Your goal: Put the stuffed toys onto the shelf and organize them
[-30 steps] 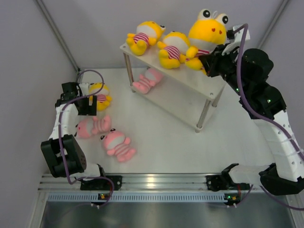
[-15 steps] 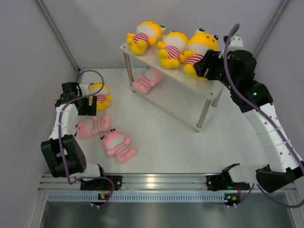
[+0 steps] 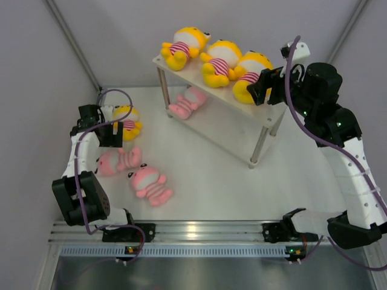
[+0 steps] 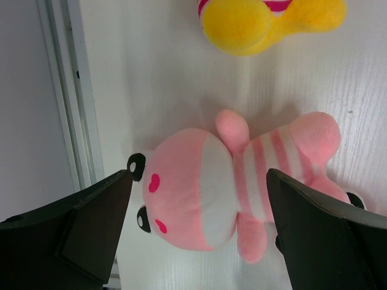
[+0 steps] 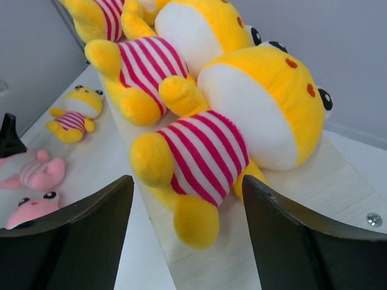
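Observation:
My left gripper is to move outward and down next, onto the near foot of the yellow toy [image 3: 129, 135], because that toy is still on the tabletop, off the shelf [image 3: 239, 106].
Three yellow stuffed toys lie in a row on the top board of the white shelf [image 3: 239, 106]. The nearest one [image 3: 251, 69] [image 5: 242, 121] lies on its back, its feet between the spread fingers of my open right gripper [image 3: 261, 88] [image 5: 187, 187], which does not pinch it. A pink toy [image 3: 187, 103] lies on the shelf's lower board. On the table at the left are a yellow toy [image 3: 127, 121] and two pink toys [image 3: 118, 160] [image 3: 151, 184]. My left gripper [image 3: 110, 136] [image 4: 199, 178] hangs wide open above one pink toy [image 4: 193, 199], whose head shows between the fingers.
The shelf's thin metal legs [image 3: 259, 145] stand on the white table. Grey walls close in on the left, back and right. An aluminium rail [image 3: 193, 231] with both arm bases runs along the near edge. The left wall frame [image 4: 66, 90] is close beside the left gripper.
My right gripper has opened and let go of the big-headed yellow toy, which dropped from upright to lying on the top board. The gripper has drawn back slightly. The left arm has not moved.

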Tool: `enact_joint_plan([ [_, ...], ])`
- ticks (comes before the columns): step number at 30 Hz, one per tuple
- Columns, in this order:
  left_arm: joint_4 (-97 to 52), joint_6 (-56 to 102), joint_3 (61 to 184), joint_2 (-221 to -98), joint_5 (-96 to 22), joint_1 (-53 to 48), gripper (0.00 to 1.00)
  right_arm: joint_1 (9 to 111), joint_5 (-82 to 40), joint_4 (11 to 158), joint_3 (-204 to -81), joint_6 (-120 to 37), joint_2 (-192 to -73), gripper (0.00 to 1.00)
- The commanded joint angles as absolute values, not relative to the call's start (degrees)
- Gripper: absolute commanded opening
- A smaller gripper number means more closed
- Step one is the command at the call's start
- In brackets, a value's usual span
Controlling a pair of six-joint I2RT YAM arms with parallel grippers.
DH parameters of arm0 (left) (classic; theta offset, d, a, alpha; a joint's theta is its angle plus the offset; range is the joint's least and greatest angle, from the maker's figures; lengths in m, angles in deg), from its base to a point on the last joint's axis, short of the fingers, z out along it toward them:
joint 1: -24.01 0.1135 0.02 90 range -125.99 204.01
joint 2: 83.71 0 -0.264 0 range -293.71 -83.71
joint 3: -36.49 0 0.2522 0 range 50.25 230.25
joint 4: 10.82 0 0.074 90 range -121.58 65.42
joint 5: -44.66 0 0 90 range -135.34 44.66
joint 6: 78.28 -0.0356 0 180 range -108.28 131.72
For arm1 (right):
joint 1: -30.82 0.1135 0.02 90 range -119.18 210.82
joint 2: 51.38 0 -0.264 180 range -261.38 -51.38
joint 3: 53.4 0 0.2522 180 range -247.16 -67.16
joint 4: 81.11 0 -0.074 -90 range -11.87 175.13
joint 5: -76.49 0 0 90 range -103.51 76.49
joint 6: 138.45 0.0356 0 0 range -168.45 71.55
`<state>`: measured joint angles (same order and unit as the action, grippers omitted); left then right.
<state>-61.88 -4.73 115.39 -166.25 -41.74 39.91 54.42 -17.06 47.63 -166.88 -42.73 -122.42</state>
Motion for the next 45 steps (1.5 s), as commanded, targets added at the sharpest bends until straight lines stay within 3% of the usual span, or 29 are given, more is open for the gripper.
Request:
enact_joint_plan([
  [1,-61.8,-5.4,115.8,-164.7,-41.9,39.8,0.99,52.5,-22.1,45.9,-164.8,-50.9,-119.1,0.72],
  [14,-62.3,-5.1,116.3,-164.1,-41.2,39.8,0.99,51.4,-25.3,47.7,-162.8,-54.5,-125.1,0.71],
  [26,-62.6,-5.6,116.6,-163.7,-41.8,39.8,0.99,51.3,-32.0,48.7,-171.6,-53.8,-135.7,0.52],
  [41,-62.6,-6.1,120.4,-166.2,-37.8,39.7,0.98,51.3,-32.7,52.9,-176.6,-49.5,-141.6,0.52],
  [45,-62.5,-6.2,122.3,-168.1,-36.6,39.6,0.97,51.4,-31.9,51.8,-175.7,-50.0,-139.8,0.59],
])
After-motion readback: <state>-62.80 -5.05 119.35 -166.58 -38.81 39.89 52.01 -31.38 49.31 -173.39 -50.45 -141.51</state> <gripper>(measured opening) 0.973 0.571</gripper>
